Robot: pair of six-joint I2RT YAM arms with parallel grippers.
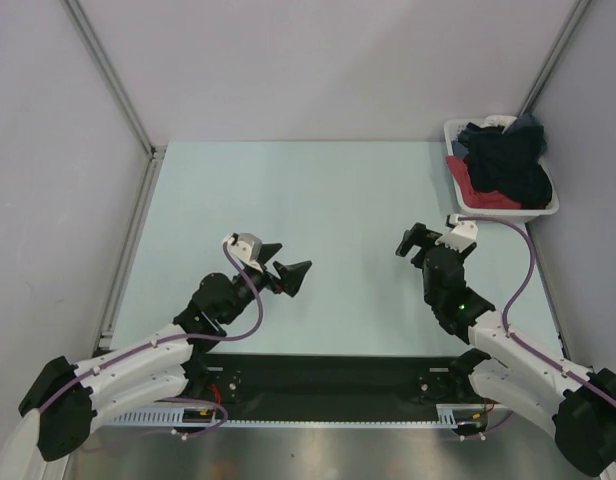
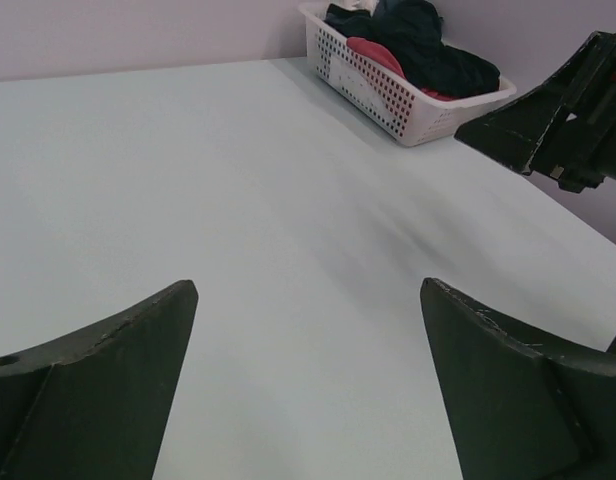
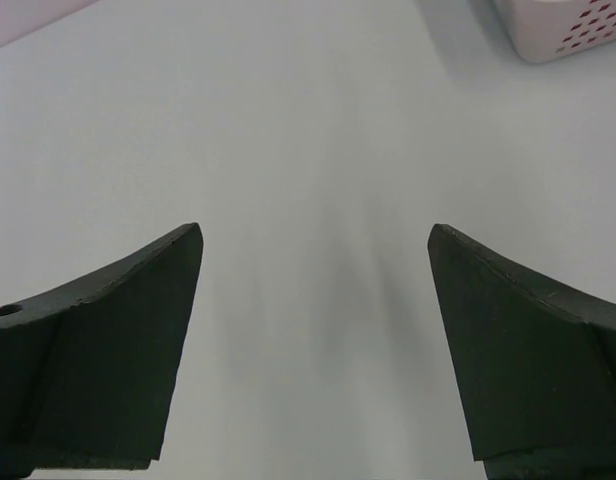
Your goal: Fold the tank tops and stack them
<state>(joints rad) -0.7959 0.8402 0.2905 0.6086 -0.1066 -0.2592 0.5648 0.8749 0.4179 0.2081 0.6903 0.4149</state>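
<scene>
The navy cloth [image 1: 487,143] lies on top in the basket, so the right gripper should next move outward and to the right in the top view, then down onto it.
Dark navy tank tops [image 1: 503,160] lie bunched in a white basket [image 1: 458,182] at the table's far right corner, with some slate-blue cloth [image 1: 525,127] at the back of the pile. The left wrist view shows the same dark heap [image 2: 428,45] in the basket [image 2: 363,85]. My left gripper [image 1: 285,270] hovers open over the table's near middle, nothing between its fingers [image 2: 108,370]. My right gripper [image 1: 413,243] is open too, empty, a short way in front of the basket. Both are apart from the cloth.
A red garment [image 1: 478,195] lies at the basket's near side, and a bit of white cloth [image 1: 496,122] shows at its back. The pale table [image 1: 308,200] is walled on the left, back and right. In the left wrist view the right gripper's fingers [image 2: 543,120] stand at the right.
</scene>
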